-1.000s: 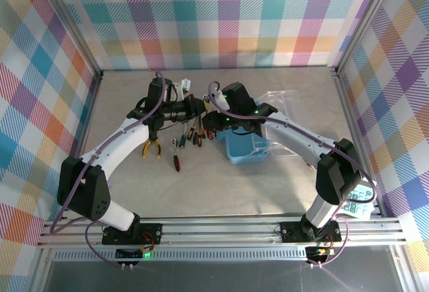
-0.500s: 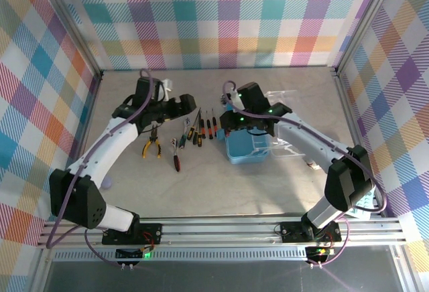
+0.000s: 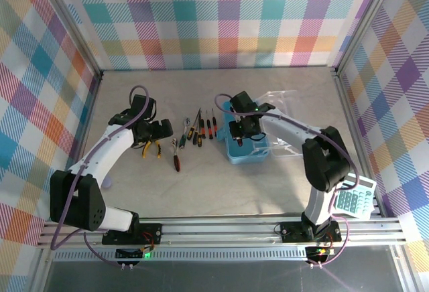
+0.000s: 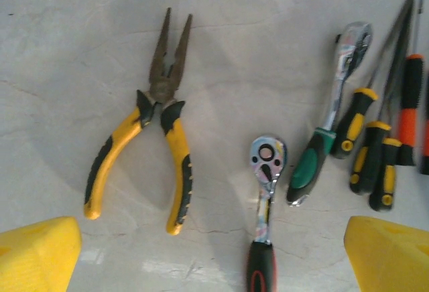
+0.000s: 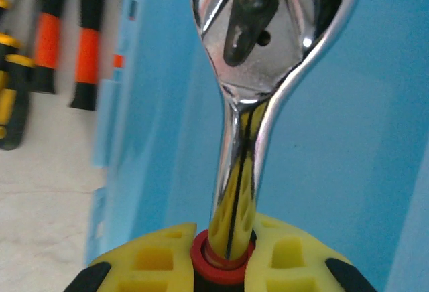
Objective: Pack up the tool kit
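The left gripper lowers to the pliers (image 3: pixel 152 148) next, over the pliers' handle farther from the ratchets, where empty table leaves both fingers room to close.
The light blue case (image 3: pixel 249 150) stands open right of the tool row. My right gripper (image 3: pixel 242 131) hovers over it, shut on a chrome ratchet wrench (image 5: pixel 268 24) by its red-collared handle, head pointing into the blue case (image 5: pixel 375 138). My left gripper (image 4: pixel 214 262) is open above the table, its yellow fingertips (image 4: pixel 37 255) wide apart. Under it lie yellow-handled pliers (image 4: pixel 161 131), a red-and-black-handled ratchet (image 4: pixel 265 198), a green-handled ratchet (image 4: pixel 325 131) and several screwdrivers (image 4: pixel 379 165). From above, the left gripper (image 3: pixel 159 131) is beside the pliers (image 3: pixel 152 148).
The case's clear lid (image 3: pixel 285 104) lies open behind and right of the case. A calculator (image 3: pixel 354 201) sits at the near right by the right arm's base. Orange-handled screwdrivers (image 5: pixel 87 57) lie just left of the case wall.
The left gripper has drawn back left from the tool row to the pliers. The right gripper has moved right and nearer, now over the case with the wrench.
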{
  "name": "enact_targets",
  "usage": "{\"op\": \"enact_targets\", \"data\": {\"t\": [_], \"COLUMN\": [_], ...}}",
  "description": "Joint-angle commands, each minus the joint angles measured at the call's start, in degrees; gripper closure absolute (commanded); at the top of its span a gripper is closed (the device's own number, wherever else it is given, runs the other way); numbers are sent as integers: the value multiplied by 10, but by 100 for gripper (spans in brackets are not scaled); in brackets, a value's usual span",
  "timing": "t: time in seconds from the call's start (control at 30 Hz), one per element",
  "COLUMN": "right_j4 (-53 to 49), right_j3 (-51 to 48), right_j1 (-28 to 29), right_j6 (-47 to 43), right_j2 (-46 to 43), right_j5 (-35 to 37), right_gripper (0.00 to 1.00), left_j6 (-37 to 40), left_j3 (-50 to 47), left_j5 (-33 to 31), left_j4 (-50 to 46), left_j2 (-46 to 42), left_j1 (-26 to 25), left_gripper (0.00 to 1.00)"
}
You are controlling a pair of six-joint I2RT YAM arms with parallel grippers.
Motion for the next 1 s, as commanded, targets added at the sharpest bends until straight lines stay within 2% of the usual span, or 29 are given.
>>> {"op": "enact_targets", "data": {"t": [0.0,0.17,0.3,0.37,0.43,0.5,0.63,0.73,0.8,0.97], "right_j4": [0,8,0,-11,-27,-42,-67,-77,-80,-88], "right_j3": [47,61,68,78,90,104,127,134,134,127], "right_j1": [0,-2,-1,-1,-2,-1,-1,-2,-1,-1], "right_j6": [-16,-15,-19,-25,-35,-44,-59,-68,-72,-78], "right_j2": [17,40,37,33,28,23,7,-13,-26,-54], "right_j5": [22,-5,-5,0,5,7,5,-5,-12,-15], "right_gripper": [98,88,75,65,56,47,37,30,26,20], "left_j6": [8,5,6,13,18,24,37,47,50,53], "left_j3": [-10,-23,-27,-27,-23,-13,-11,-31,-44,-43], "left_j5": [-37,-39,-56,-61,-61,-67,-70,-28,0,-9], "left_j4": [-8,7,6,6,6,0,-5,9,21,23], "left_j2": [15,31,41,45,52,65,78,72,71,104], "left_j1": [6,15,35,51,67,78,87,87,86,84], "left_gripper": [0,5,9,18,20,27,40,55,57,57]}}
